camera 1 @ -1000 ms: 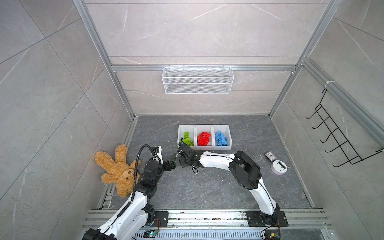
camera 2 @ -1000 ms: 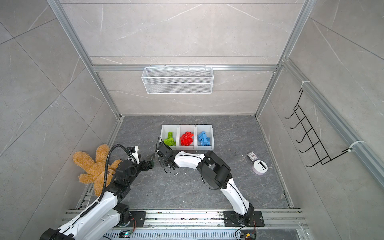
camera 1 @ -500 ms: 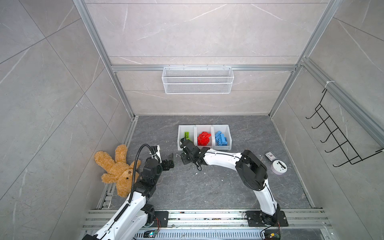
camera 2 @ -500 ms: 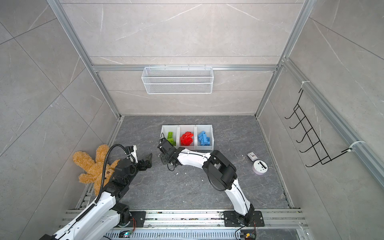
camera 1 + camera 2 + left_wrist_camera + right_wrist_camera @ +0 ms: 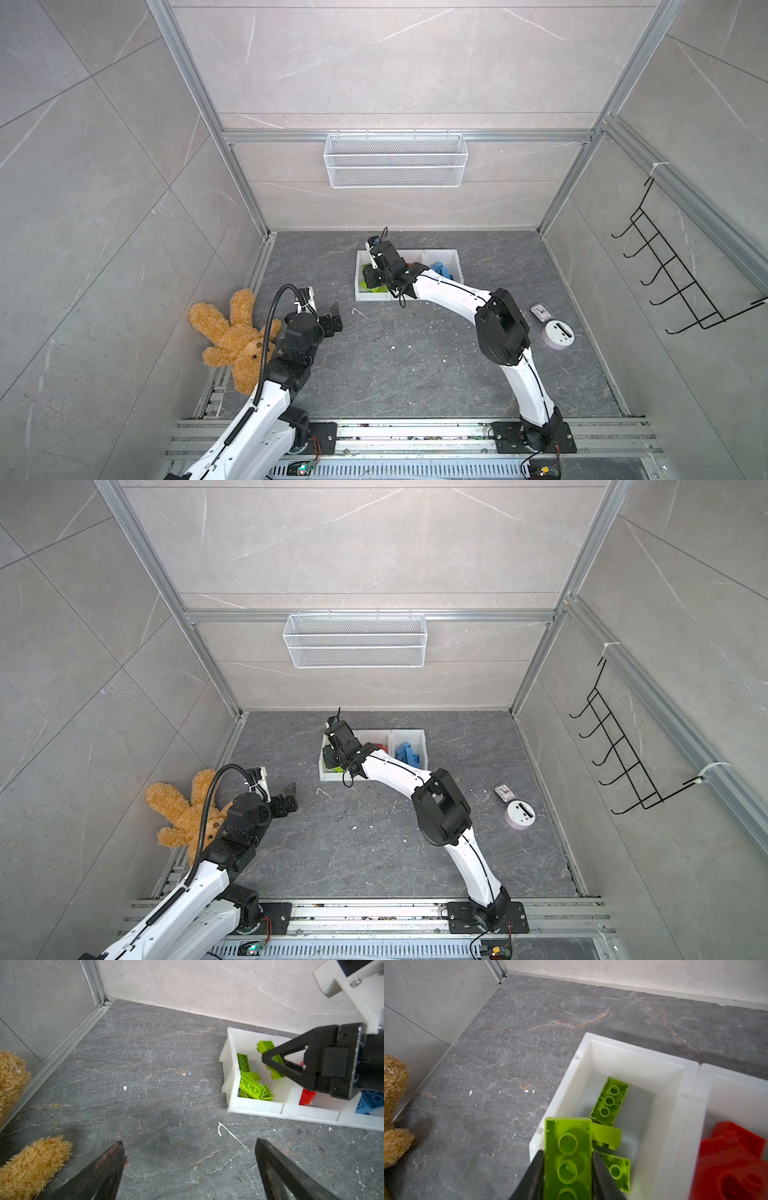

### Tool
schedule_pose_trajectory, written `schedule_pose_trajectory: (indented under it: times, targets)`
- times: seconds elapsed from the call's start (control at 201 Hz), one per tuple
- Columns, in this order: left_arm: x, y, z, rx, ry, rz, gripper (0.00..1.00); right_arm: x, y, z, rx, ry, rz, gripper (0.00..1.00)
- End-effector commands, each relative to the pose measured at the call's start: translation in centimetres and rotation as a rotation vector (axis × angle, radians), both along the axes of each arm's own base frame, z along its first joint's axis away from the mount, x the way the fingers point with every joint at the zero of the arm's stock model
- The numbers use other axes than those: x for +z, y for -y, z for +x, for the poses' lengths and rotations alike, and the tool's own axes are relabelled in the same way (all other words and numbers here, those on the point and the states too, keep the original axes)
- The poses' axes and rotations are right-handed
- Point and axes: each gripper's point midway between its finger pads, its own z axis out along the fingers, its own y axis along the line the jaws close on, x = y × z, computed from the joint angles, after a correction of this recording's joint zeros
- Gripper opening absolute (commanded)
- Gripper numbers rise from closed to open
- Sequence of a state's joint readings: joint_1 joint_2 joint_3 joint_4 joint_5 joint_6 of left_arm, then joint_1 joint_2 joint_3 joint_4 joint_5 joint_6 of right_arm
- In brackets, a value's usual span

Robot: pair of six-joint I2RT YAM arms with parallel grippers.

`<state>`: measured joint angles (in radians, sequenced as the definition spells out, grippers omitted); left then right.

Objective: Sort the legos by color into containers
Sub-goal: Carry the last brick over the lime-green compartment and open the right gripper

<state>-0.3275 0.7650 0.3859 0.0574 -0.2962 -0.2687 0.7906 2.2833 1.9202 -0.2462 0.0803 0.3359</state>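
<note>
My right gripper moves down toward the green legos in the white bin (image 5: 375, 289) (image 5: 606, 1136) below it next and releases the lime green lego among its own color.
My right gripper (image 5: 566, 1152) is shut on a lime green lego (image 5: 568, 1159), underside up, held over the leftmost of the three joined white containers (image 5: 633, 1049). Several green legos (image 5: 252, 1087) lie in that bin, red ones (image 5: 733, 1159) in the middle bin, blue ones (image 5: 441, 269) in the right bin. In both top views the right gripper (image 5: 372, 276) (image 5: 332, 758) hangs over the bin row. My left gripper (image 5: 188, 1140) stands open over bare floor, left of and in front of the bins (image 5: 365, 295), with nothing between its fingers.
A brown teddy bear (image 5: 226, 332) lies by the left wall beside my left arm. A round white device (image 5: 558, 333) and a small clock (image 5: 539, 312) sit on the floor at right. A wire basket (image 5: 395, 166) hangs on the back wall, a black hook rack (image 5: 673, 282) on the right wall.
My right gripper has carried the green lego from beside the left gripper over the leftmost bin. The left gripper has drawn back slightly.
</note>
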Motion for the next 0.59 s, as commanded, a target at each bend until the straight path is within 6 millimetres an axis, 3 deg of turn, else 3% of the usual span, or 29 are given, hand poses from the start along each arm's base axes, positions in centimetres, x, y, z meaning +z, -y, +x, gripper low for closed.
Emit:
schedule_pose_trajectory:
  times: [0.0, 0.294, 0.453, 0.587]
  targets:
    - [2.7, -0.4, 1.0, 0.026, 0.050, 0.030, 0.99, -2.5, 0.1, 0.5, 0.011, -0.044, -0.050, 0.27]
    - [3.9, -0.9, 2.2, 0.060, 0.051, 0.096, 0.99, -3.5, -0.1, 1.8, 0.010, -0.066, -0.061, 0.40]
    - [4.9, -1.3, 2.9, 0.087, 0.071, 0.115, 0.99, -0.3, -0.2, 1.4, 0.042, -0.012, -0.014, 0.66]
    - [5.0, -2.3, 3.7, 0.131, 0.062, 0.160, 0.99, 3.7, 1.2, 0.2, 0.057, 0.069, 0.013, 0.73]
